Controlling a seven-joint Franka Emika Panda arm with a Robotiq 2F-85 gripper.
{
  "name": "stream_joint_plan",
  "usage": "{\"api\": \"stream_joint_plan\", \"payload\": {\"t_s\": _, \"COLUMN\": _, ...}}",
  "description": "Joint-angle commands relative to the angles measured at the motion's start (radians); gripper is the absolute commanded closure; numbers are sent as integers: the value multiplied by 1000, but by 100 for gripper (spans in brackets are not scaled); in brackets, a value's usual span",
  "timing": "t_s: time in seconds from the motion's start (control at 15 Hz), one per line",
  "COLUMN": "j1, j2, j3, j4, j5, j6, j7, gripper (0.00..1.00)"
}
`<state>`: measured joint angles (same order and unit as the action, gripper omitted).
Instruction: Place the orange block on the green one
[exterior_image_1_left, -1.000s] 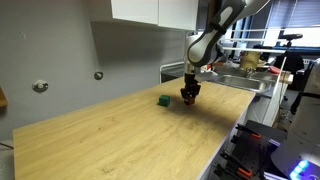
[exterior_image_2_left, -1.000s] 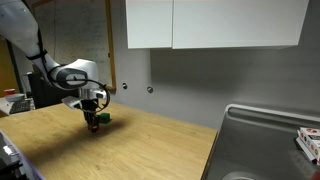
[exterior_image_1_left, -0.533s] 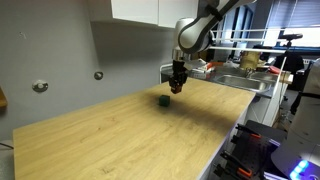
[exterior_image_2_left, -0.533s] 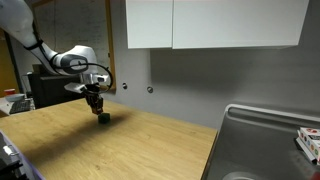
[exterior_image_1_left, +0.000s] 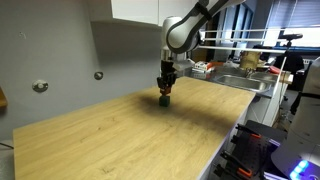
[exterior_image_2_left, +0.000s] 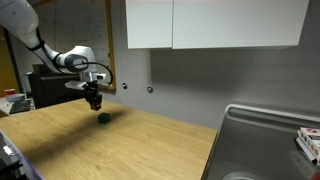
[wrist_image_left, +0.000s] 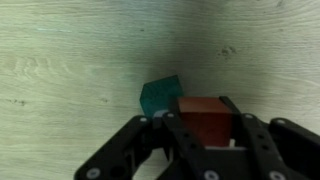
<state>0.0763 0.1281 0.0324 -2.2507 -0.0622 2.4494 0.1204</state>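
My gripper moves over its top (wrist_image_left: 160, 95) next and goes down to let go of the orange block (wrist_image_left: 205, 118), since the green cube is below, toward the left in the wrist view.
In the wrist view my gripper (wrist_image_left: 205, 128) is shut on the orange block (wrist_image_left: 205, 118), a small orange-red cube held between the two black fingers. The green one (wrist_image_left: 160, 97), a small dark-green cube, sits on the wooden table just beyond and to the left of the held block. In both exterior views the gripper (exterior_image_1_left: 166, 88) (exterior_image_2_left: 93, 100) hangs above the table with the green cube (exterior_image_1_left: 164, 99) (exterior_image_2_left: 104, 117) right below or beside it. The orange block is barely visible in the exterior views.
The light wooden table (exterior_image_1_left: 130, 140) stretches wide around the cubes. A steel sink (exterior_image_2_left: 265, 140) lies at one end of the counter. White cabinets (exterior_image_2_left: 210, 22) hang on the grey wall behind. Clutter and equipment stand past the sink (exterior_image_1_left: 250, 65).
The gripper has carried the orange block up and across the table towards the green cube, and now hangs almost over it.
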Motion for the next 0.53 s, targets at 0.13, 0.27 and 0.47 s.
{"api": "stream_joint_plan", "payload": {"t_s": 0.13, "j1": 4, "j2": 88, "j3": -7, "j4": 91, "j5": -32, "j6": -39, "j7": 26, "gripper": 82}}
{"api": "stream_joint_plan", "payload": {"t_s": 0.27, "j1": 3, "j2": 104, "j3": -16, "j4": 109, "j5": -41, "j6": -43, "j7": 26, "gripper": 82}}
{"api": "stream_joint_plan", "payload": {"t_s": 0.47, "j1": -1, "j2": 118, "j3": -30, "j4": 130, "j5": -51, "j6": -53, "j7": 25, "gripper": 82}}
